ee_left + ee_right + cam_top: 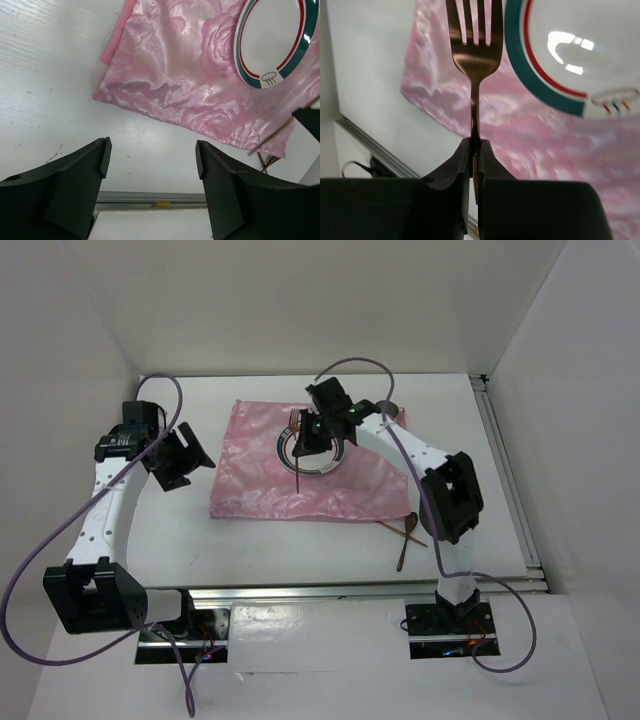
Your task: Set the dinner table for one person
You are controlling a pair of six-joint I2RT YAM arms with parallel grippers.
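Note:
The placemat's bare part is below and left in the top view, so I should move my right gripper off the plate (322, 469) next, then lower and release the fork.
The white dinner table (490, 480) carries a shiny pink placemat (250, 470) with a green-and-red-rimmed plate (322, 469) on it. My right gripper (305, 440) is shut on the handle of a copper fork (298, 480) and holds it over the plate's left edge. In the right wrist view the fork (475, 55) points tines away from my gripper (475, 142), above the placemat (530, 140) beside the plate's rim (517, 45). My left gripper (185, 462) is open and empty left of the placemat. In its own view it (152, 160) hovers over bare table (50, 100), with the placemat (175, 65) and plate (240, 65) ahead.
Two copper utensils (405, 532) lie crossed on the table off the placemat's front right corner; their ends show in the left wrist view (262, 159). A small dark item (392, 408) sits behind the right arm. A silver rail (350, 590) edges the table's front.

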